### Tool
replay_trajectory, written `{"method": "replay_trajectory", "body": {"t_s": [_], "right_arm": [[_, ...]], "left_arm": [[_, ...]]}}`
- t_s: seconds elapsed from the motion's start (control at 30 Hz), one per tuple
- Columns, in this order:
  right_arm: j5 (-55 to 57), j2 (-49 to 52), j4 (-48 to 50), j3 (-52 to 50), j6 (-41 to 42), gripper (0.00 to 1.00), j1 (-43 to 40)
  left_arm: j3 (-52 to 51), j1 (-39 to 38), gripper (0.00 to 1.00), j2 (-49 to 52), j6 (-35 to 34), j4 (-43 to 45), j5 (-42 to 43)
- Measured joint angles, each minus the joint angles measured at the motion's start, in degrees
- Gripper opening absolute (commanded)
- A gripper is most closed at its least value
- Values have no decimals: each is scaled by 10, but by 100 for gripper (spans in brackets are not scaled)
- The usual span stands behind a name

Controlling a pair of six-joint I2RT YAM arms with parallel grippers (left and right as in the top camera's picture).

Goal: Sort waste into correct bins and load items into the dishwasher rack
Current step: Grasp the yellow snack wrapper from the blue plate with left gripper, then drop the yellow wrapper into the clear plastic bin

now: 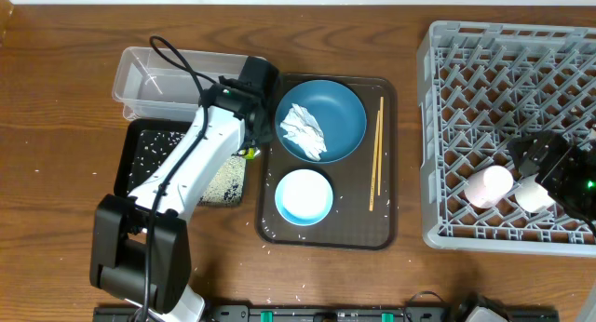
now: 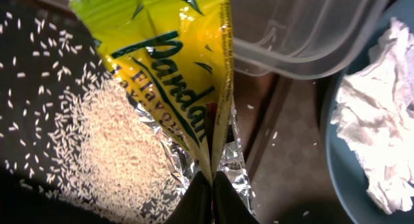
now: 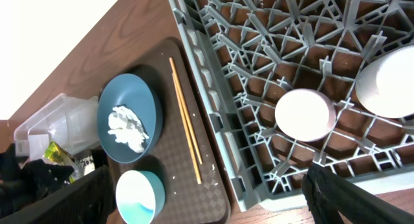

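The wrapper is still held over the black tray. My left gripper needs to move outward over the open inside of the clear tub and let go of the wrapper's bottom seam there.
My left gripper is shut on the bottom seam of the yellow snack wrapper, holding it over the black tray, where loose rice lies. The clear tub stands just behind. Crumpled tissue lies in the blue bowl. The white bowl and the chopsticks lie on the brown serving tray. My right gripper is open and empty above the rack, near the pink cup and the white cup, both mouth down in the rack.
The brown serving tray sits between the black tray and the rack. My left arm reaches across the black tray. A few rice grains lie on the serving tray and on the table.
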Motion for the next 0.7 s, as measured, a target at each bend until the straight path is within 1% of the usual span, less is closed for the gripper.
{"method": "replay_trajectory", "body": {"t_s": [0.1,0.17,0.27,0.33,0.4,0.43,0.47,0.5,0.57,0.6,0.67,0.7], "right_arm": [[0,0,1,0,0,92,0],[0,0,1,0,0,92,0],[0,0,2,0,0,92,0],[1,0,2,0,0,92,0],[0,0,3,0,0,92,0],[0,0,2,0,0,92,0],[1,0,2,0,0,93,0],[1,0,2,0,0,93,0],[1,0,2,0,0,93,0],[1,0,1,0,0,92,0],[1,0,1,0,0,93,0],[1,0,1,0,0,93,0]], "left_arm": [[9,9,6,-7,-3,-2,10],[24,18,6,-19,-5,14,15],[51,34,6,-42,-10,62,20],[61,48,6,-53,-12,107,23],[67,63,8,-50,-11,157,23],[68,69,11,-44,-11,179,23],[69,74,17,-36,-10,199,23],[69,79,31,-23,-7,218,24],[70,86,40,7,-8,242,27],[69,87,51,24,-5,249,29],[68,89,60,54,7,256,40],[67,89,62,65,10,257,49]]}}
